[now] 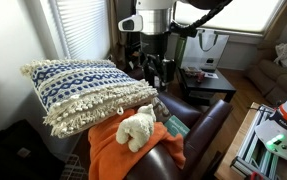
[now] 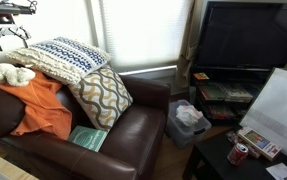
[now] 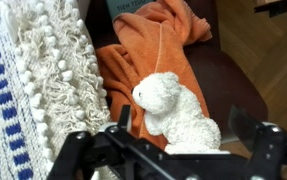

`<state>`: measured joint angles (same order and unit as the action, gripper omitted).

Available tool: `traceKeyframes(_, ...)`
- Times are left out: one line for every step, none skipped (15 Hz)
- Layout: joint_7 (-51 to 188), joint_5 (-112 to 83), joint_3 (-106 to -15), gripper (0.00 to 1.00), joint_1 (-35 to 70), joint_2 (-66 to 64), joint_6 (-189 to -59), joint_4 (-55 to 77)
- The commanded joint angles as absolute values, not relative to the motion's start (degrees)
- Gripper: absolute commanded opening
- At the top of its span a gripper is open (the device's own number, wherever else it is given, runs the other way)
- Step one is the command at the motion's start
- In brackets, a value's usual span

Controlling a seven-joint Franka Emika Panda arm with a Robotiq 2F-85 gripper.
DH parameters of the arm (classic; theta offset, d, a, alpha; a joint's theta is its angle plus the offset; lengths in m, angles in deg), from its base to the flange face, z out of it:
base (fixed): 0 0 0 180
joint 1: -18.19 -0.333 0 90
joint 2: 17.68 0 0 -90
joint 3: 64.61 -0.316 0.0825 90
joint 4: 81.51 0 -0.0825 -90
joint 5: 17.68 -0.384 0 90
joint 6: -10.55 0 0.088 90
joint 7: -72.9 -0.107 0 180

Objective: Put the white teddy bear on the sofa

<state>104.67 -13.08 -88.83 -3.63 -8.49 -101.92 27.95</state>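
Note:
My gripper should go down next onto the bear's body [image 1: 134, 128] [image 3: 188, 127], behind its head, and close there. My open fingers are still above the bear with a clear gap.
The white teddy bear [image 1: 137, 127] [image 2: 10, 73] lies on an orange blanket [image 1: 111, 150] [image 2: 43, 108] draped over the padded arm of the dark brown leather sofa [image 1: 201, 120] [image 2: 133, 135]. In the wrist view the bear [image 3: 178, 108] lies face left on the blanket [image 3: 153, 40], with brown sofa leather [image 3: 228, 80] to its right. My gripper [image 1: 153, 68] [image 2: 7, 36] [image 3: 180, 120] is open and empty. It hangs above the bear, apart from it, with a finger on either side in the wrist view.
A blue-and-white tasselled pillow [image 1: 78, 88] [image 2: 68, 55] [image 3: 33, 90] lies right beside the bear. A wavy-patterned cushion [image 2: 103, 95] and a teal book [image 2: 86, 138] [image 1: 175, 126] are on the seat. A TV [image 2: 248, 35] and a bin [image 2: 188, 120] stand past the sofa.

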Motion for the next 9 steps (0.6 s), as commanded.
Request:
traceKeyframes(109.1,-8.7,-90.7,1.00,-6.2,-7.0,-105.4,27.4)
traceKeyframes(110.7,-9.1,-91.3,1.00,-6.6,-6.6,-106.3,27.3)
traceKeyframes(112.0,-9.7,-91.7,1.00,-6.8,-6.3,-106.8,27.1)
traceKeyframes(113.4,-10.1,-92.0,1.00,-7.1,-5.8,-107.0,27.1)
traceKeyframes(115.6,-10.7,-92.4,1.00,-7.2,-5.2,-108.0,27.2)
traceKeyframes(117.2,-11.7,-92.7,1.00,-7.1,-4.2,-108.6,27.0)
traceKeyframes(117.2,-11.0,-92.5,1.00,-7.3,-3.2,-108.0,26.5)
traceKeyframes(118.0,-10.3,-92.3,1.00,-7.3,-2.4,-107.9,26.4)
traceKeyframes(118.9,-10.2,-92.2,1.00,-7.2,-1.5,-108.4,26.3)
